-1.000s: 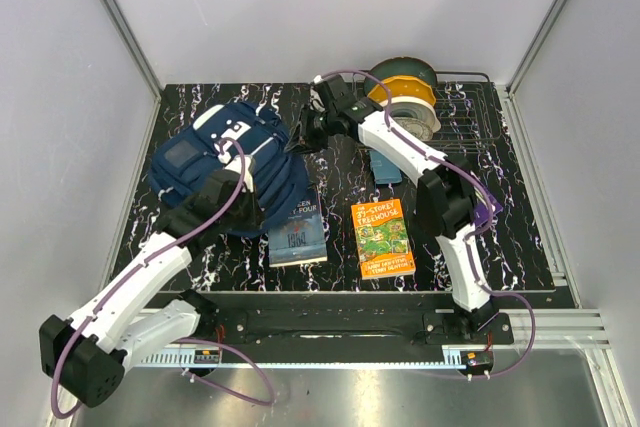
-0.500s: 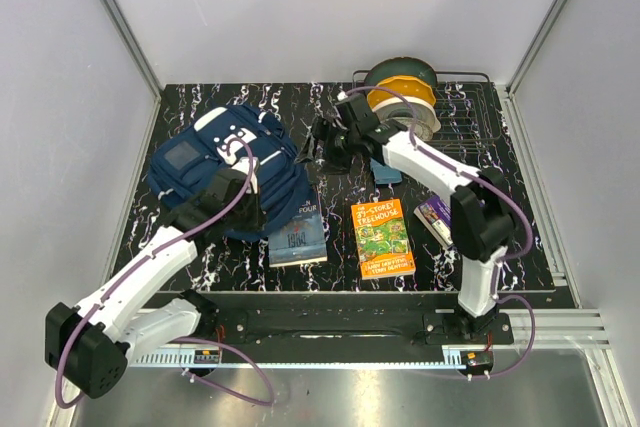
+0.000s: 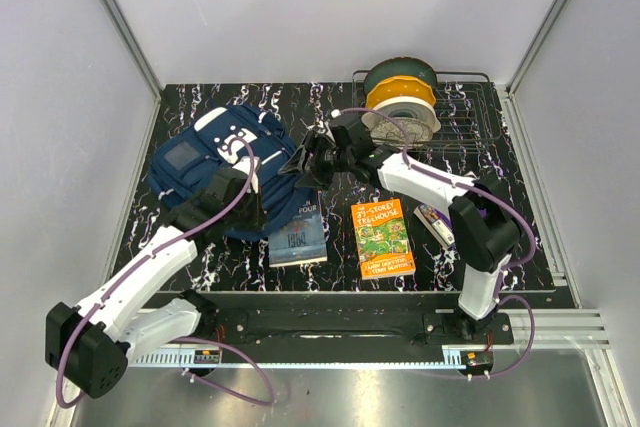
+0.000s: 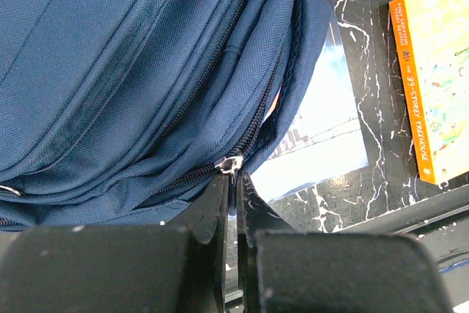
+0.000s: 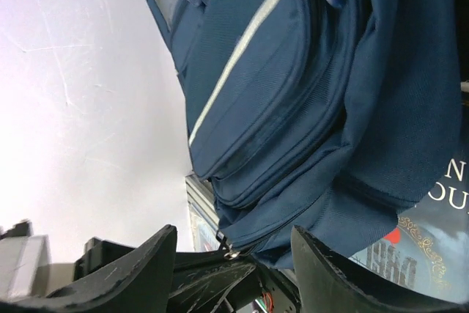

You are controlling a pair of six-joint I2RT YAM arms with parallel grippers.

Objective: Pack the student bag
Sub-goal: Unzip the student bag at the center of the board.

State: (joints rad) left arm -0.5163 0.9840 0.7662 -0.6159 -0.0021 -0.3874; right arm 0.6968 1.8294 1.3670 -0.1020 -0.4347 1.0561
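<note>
My left gripper drags the zipper pull left in the top view along the bag's near edge (image 4: 179, 180) next, then releases it, as the zipper beyond its pull (image 4: 231, 163) is shut.
The student bag (image 3: 205, 162) is a navy backpack with white trim, lying at the left of the table. It fills the left wrist view (image 4: 132, 71) and the right wrist view (image 5: 293, 108). My left gripper (image 3: 262, 209) is at the bag's near right edge. In the left wrist view it (image 4: 234, 181) is shut on the silver zipper pull (image 4: 231, 163). My right gripper (image 3: 300, 162) is open at the bag's right edge. In its own view (image 5: 234, 251) the jaws stand wide apart, with the bag's side and the zipper pull (image 5: 229, 253) between them.
A blue book (image 3: 298, 232) lies partly under the bag's near right edge. An orange book (image 3: 382, 237) lies to its right, and a small purple item (image 3: 432, 222) further right. Plates and bowls (image 3: 400, 97) stand on a wire rack (image 3: 470, 117) at the back right.
My right arm has swung left and toward the near side, bringing its open gripper to the bag's right edge. My left gripper shifted slightly and stays on the zipper.
</note>
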